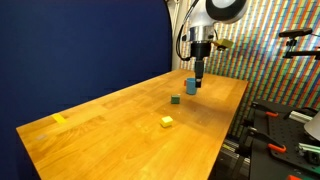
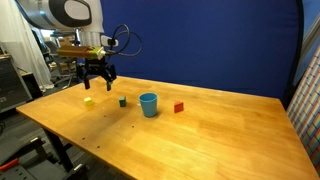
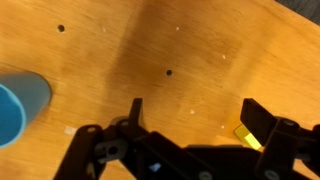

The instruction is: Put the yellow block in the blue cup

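Observation:
Next, my gripper goes toward the right in the wrist view and lowers over the yellow block (image 1: pixel 166 122) (image 3: pixel 246 136), since the block lies below, outside my finger gap.
The yellow block (image 2: pixel 88 101) sits on the wooden table, also seen in an exterior view (image 1: pixel 167 121) and in the wrist view (image 3: pixel 245 135) beside my right finger. The blue cup (image 2: pixel 149 104) stands upright further along the table; it shows in an exterior view (image 1: pixel 190 87) and at the left edge of the wrist view (image 3: pixel 15 108). My gripper (image 2: pixel 97 78) is open and empty, and hangs above the table near the yellow block. It also shows in an exterior view (image 1: pixel 200 72) and in the wrist view (image 3: pixel 195 107).
A small green cube (image 2: pixel 122 101) lies between the yellow block and the cup, also seen in an exterior view (image 1: pixel 175 99). A red block (image 2: pixel 179 107) lies past the cup. A flatter yellow piece (image 1: pixel 59 118) lies far off. A blue curtain backs the table (image 2: pixel 220 140).

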Available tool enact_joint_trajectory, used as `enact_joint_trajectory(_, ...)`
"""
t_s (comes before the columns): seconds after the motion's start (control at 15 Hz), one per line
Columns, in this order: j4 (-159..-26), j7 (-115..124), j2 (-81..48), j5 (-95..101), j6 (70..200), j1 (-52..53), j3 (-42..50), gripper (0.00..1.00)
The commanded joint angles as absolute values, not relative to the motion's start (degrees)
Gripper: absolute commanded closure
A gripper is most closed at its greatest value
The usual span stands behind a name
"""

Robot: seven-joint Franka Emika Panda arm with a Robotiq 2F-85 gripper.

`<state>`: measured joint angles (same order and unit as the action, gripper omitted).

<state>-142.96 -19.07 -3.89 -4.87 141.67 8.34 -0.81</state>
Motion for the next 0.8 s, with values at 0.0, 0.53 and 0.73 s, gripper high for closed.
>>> enact_joint_trajectory(0.0,-136.29,-22.38,-13.64,-7.38,143.25,7.20,-5.26,0.00)
enact_joint_trajectory(0.53,-126.54,-26.66,-28.17,-7.43,143.17,4.75,-13.92,0.00)
enact_joint_trajectory(0.73,-123.36,-27.73,-31.93,-6.71,142.81,4.13,-15.69,0.00)
